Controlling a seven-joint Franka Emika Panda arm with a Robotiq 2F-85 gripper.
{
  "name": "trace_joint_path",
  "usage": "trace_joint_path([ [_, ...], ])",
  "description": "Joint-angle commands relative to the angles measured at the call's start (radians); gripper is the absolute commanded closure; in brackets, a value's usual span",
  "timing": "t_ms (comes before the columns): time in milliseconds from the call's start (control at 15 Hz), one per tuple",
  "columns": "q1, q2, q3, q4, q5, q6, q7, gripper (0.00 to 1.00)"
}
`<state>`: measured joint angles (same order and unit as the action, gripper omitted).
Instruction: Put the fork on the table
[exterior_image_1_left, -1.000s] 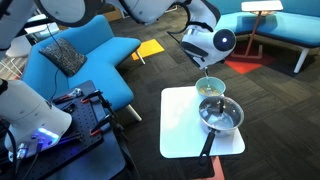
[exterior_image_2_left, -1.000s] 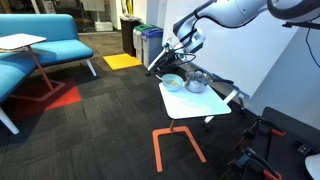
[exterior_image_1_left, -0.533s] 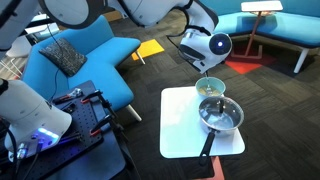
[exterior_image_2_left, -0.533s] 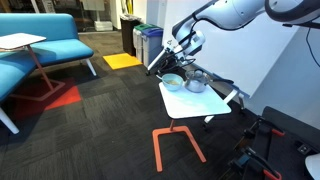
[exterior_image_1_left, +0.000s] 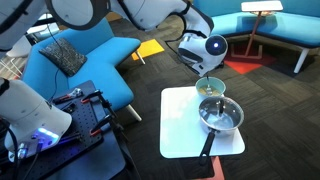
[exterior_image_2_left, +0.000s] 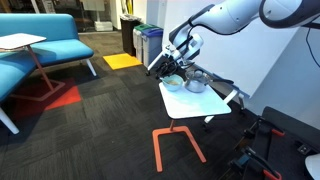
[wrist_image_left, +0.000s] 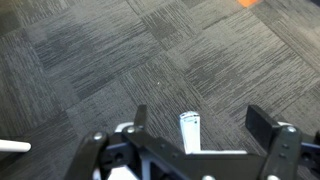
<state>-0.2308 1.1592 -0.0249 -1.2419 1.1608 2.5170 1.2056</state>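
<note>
The robot next needs to lower its gripper a little over the fork's handle and close its fingers there, because that pale handle stands just below, between the open fingers.
The white square table carries a pale bowl and a steel pan with a long black handle. My gripper hangs just above the bowl. In the wrist view the gripper is open with its fingers wide apart. A pale flat strip that looks like the fork's handle stands between them, touching neither. A bit of the table top shows below it. The fork stands in the bowl, under the gripper, in both exterior views.
A blue sofa and a black cart stand near the table. A small white table on slanted orange legs and another blue sofa are farther off. Bins stand by the wall. Dark carpet surrounds everything.
The gripper has come down and shifted a little toward the bowl. The bowl, pan and table have not moved.
</note>
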Motion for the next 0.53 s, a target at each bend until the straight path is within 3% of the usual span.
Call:
trace_joint_path([
  [0, 0.03, 0.031, -0.026, 0.033, -0.023, 0.044, 0.041, 0.0],
  [67, 0.034, 0.037, -0.026, 0.035, -0.027, 0.054, 0.043, 0.19],
  [467, 0.041, 0.046, -0.028, 0.035, -0.045, 0.074, 0.053, 0.66],
])
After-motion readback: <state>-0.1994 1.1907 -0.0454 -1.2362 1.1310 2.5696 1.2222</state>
